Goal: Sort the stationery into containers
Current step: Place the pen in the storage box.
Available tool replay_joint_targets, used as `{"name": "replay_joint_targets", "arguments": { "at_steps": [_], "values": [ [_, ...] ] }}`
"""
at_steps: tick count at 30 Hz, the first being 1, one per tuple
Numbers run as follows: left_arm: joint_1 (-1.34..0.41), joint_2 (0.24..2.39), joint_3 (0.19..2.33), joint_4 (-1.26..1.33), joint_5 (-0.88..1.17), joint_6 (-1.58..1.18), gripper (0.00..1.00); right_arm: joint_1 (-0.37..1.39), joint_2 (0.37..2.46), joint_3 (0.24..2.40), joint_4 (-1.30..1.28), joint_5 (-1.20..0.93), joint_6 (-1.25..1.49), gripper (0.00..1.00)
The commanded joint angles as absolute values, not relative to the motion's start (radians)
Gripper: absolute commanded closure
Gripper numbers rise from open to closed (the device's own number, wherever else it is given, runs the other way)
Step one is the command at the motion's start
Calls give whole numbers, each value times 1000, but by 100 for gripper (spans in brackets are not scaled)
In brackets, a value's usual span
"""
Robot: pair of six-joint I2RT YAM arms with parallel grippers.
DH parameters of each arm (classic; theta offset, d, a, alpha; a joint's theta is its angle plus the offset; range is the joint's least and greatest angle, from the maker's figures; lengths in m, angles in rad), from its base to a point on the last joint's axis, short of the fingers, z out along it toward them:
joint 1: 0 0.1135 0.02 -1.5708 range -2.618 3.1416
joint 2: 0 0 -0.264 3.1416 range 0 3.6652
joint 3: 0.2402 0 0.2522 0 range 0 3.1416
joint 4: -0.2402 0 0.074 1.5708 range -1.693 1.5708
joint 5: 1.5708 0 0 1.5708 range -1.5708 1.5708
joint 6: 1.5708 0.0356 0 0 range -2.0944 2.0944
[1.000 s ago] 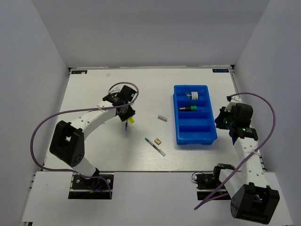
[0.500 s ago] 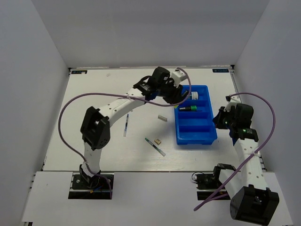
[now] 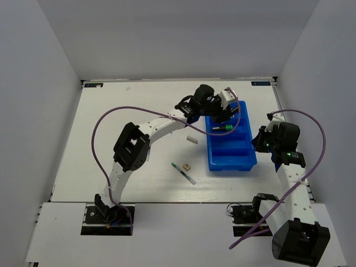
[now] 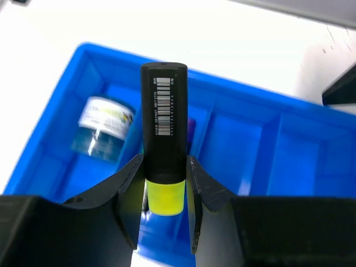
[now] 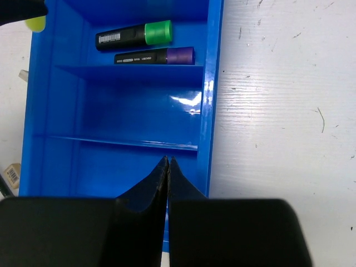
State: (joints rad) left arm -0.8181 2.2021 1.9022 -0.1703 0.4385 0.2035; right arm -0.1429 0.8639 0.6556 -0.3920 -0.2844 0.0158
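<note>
My left gripper lowers the black marker into the blue tray's section below holding the green-cap and purple-cap markers next, and releases it among its kind.
My left gripper [image 3: 221, 115] is shut on a black marker with a yellow cap [image 4: 164, 111] and holds it over the far end of the blue tray [image 3: 231, 160]. In the left wrist view the gripper [image 4: 164, 167] hangs above the tray [image 4: 311, 161], where a small blue-white jar [image 4: 105, 128] lies in the end compartment. A green-cap marker [image 5: 133, 35] and a purple-cap marker [image 5: 154, 56] lie in the second compartment. My right gripper [image 5: 167, 161] is shut and empty over the tray's right wall [image 5: 210, 111]; it also shows in the top view [image 3: 260, 143].
A grey eraser [image 3: 192, 139], a tan eraser [image 3: 187, 166] and a thin pen [image 3: 183, 173] lie on the white table left of the tray. The two nearer tray compartments [image 5: 128, 105] hold nothing. My left arm [image 3: 158, 125] spans the table's middle.
My left arm has swung from the table's left side to above the tray's far end, carrying the yellow-cap marker. The right arm has not moved.
</note>
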Motion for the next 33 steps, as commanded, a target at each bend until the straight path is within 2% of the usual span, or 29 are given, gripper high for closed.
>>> {"name": "replay_joint_targets", "arguments": {
  "at_steps": [1, 14, 16, 18, 19, 21, 22, 24, 26, 28, 31, 33],
  "values": [
    [-830, 2209, 1907, -32, 397, 222, 100, -149, 862, 652, -364, -272, 6, 100],
    [-825, 2296, 1896, -6, 279, 201, 90, -155, 873, 657, -367, -270, 3, 94],
    [-827, 2304, 1898, -8, 272, 196, 82, -153, 874, 657, -368, -273, 5, 91],
    [-824, 2306, 1898, -5, 262, 186, 79, -153, 873, 658, -370, -270, 6, 88],
    [-821, 2307, 1896, -8, 258, 186, 71, -155, 873, 657, -368, -268, 9, 85],
    [-821, 2306, 1891, -6, 256, 173, 66, -155, 874, 655, -365, -268, 6, 78],
    [-821, 2303, 1888, -6, 255, 170, 54, -156, 874, 655, -368, -268, 8, 75],
    [-819, 2292, 1870, 18, 250, 158, 47, -156, 874, 655, -367, -267, 6, 67],
    [-819, 2278, 1861, 38, 247, 140, 36, -161, 873, 653, -367, -265, 8, 63],
    [-821, 2266, 1853, 41, 242, 115, 32, -161, 870, 652, -367, -265, 8, 62],
    [-821, 2249, 1850, 31, 245, 103, 32, -164, 867, 653, -365, -265, 9, 62],
    [-819, 2211, 1833, 47, 236, 77, 41, -167, 864, 650, -367, -270, 6, 62]
  ]
}}
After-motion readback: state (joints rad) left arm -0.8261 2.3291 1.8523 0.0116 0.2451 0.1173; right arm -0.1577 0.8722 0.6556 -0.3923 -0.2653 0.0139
